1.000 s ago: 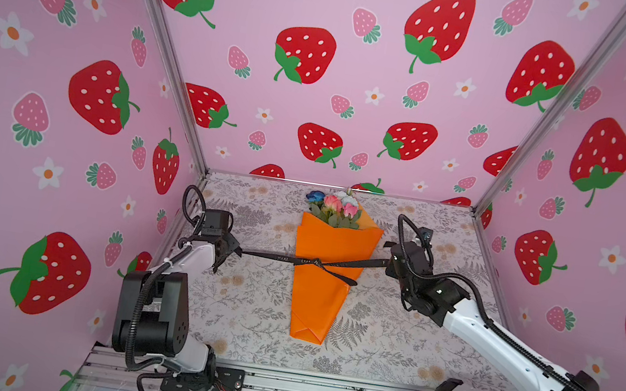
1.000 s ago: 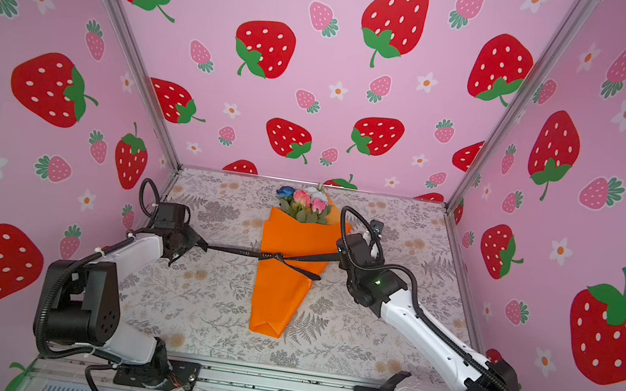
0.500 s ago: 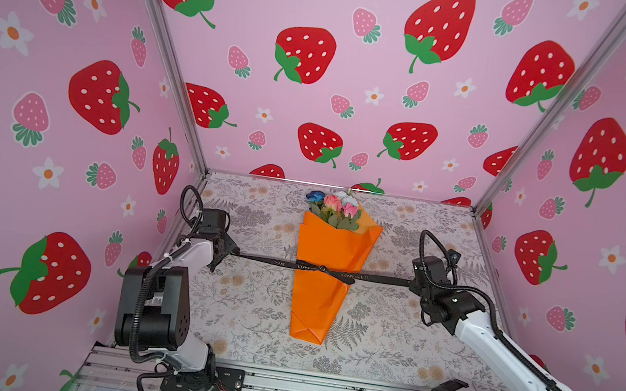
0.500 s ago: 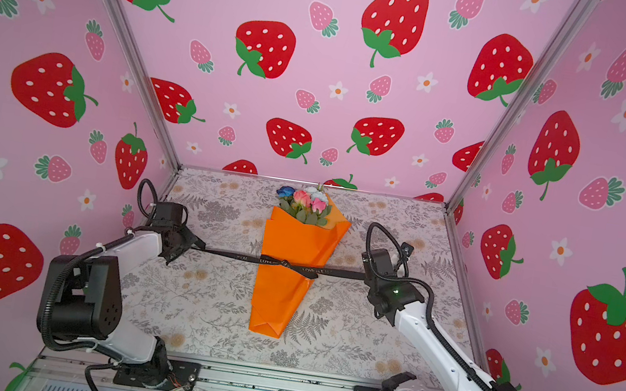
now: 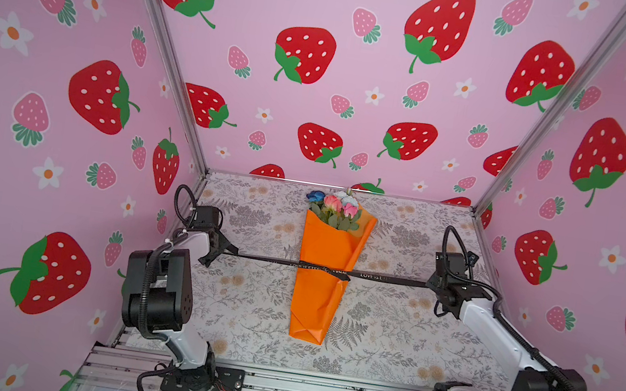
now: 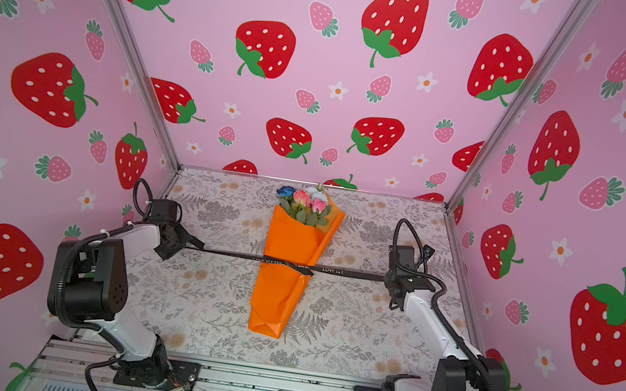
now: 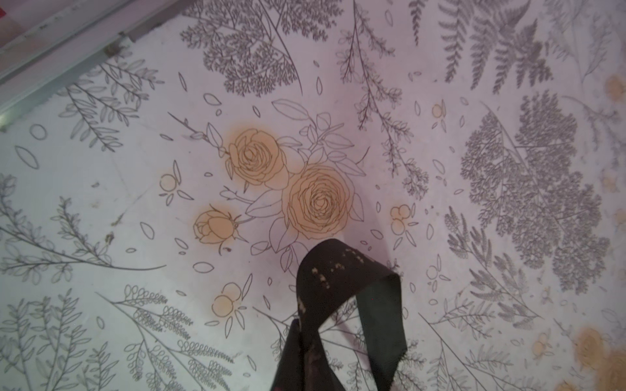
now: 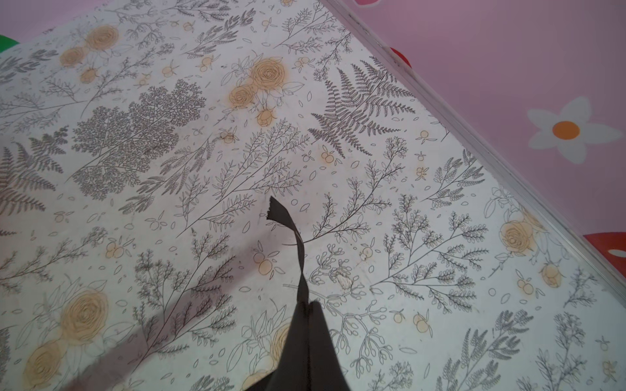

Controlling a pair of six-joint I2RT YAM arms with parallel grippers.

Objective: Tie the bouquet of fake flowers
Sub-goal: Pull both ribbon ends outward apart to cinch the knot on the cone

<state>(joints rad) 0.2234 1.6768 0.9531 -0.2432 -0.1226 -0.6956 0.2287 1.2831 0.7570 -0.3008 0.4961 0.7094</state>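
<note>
My left gripper pulls the ribbon's end away from the bouquet toward the metal side bar [image 5: 199, 187] [image 7: 71, 62] next, then lets go of it. The paper will draw in narrow beneath the knot.
The bouquet of fake flowers [image 5: 330, 249] [image 6: 295, 244] lies along the middle of the table in both top views, wrapped in orange paper, with its pink, blue and white blooms [image 5: 332, 207] toward the back wall. A black ribbon [image 5: 387, 278] [image 6: 235, 254] crosses its waist and is stretched straight, knotted on the paper. My left gripper [image 5: 229, 252] [image 6: 192, 246] [image 7: 301, 338] is shut on the ribbon's left end. My right gripper [image 5: 430, 284] [image 6: 387, 278] [image 8: 309, 315] is shut on its right end. A loose ribbon tail [image 7: 342, 281] [image 8: 288, 230] sticks out past each pair of fingertips. Neither wrist view shows the bouquet.
The floral-print table mat [image 5: 243, 312] is walled in by pink strawberry panels on three sides, with metal frame rails [image 7: 50, 50] [image 8: 474, 149] close to each gripper. The arm bases sit on an aluminium rail [image 5: 316, 390] at the front edge.
My right gripper has moved right, away from the bouquet, and the left one slightly left. The ribbon went from slack and angled to straight and tight, and the knot closed on the paper.
</note>
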